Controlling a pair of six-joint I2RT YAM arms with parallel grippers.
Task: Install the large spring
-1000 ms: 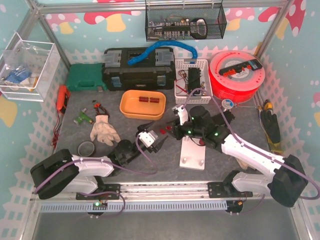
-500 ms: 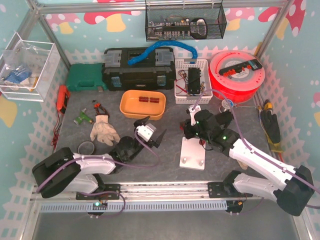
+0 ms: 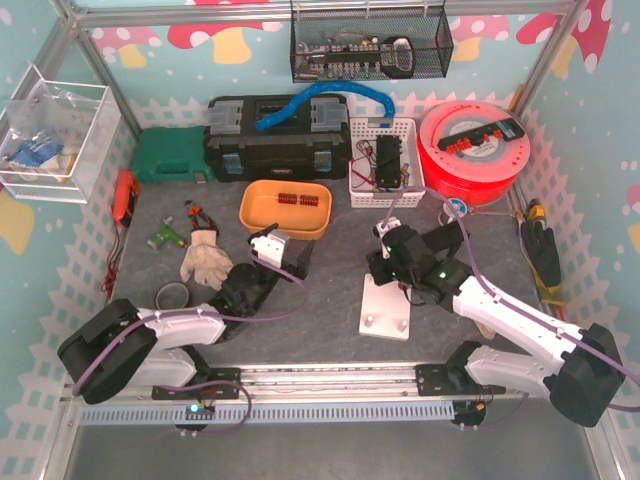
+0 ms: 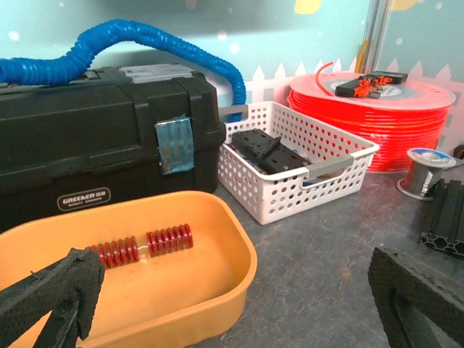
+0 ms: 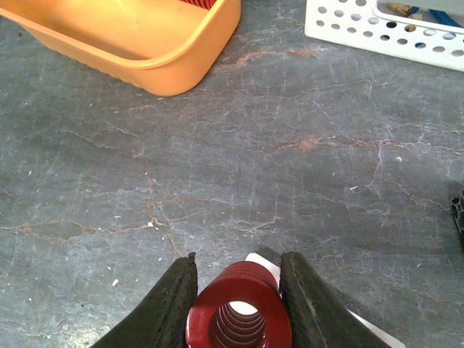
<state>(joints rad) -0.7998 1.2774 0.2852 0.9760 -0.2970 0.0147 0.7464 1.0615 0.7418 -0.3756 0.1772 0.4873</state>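
My right gripper lowers the spring next and releases it onto the far corner of the white base plate (image 5: 262,261), which shows through the spring's bore below the gripper.
My right gripper (image 5: 239,290) is shut on the large red spring (image 5: 239,313), which stands upright between the fingers. It hangs over the far end of the white base plate (image 3: 386,312); a corner of the plate (image 5: 262,261) shows behind the spring. In the top view this gripper (image 3: 384,262) hides the spring. My left gripper (image 4: 235,297) is open and empty, facing the orange tray (image 4: 217,286), which holds two smaller red springs (image 4: 168,239). In the top view the left gripper (image 3: 278,250) is just in front of the orange tray (image 3: 286,226).
A white basket (image 3: 382,160) and a black toolbox (image 3: 275,135) stand behind the tray, with a red filament spool (image 3: 475,150) at the back right. A glove (image 3: 205,262) and a tape roll (image 3: 172,296) lie at the left. A solder reel (image 4: 420,170) lies near the spool.
My left gripper has moved forward and left, up to the orange tray. My right gripper has carried the spring to the right, over the far end of the white plate.
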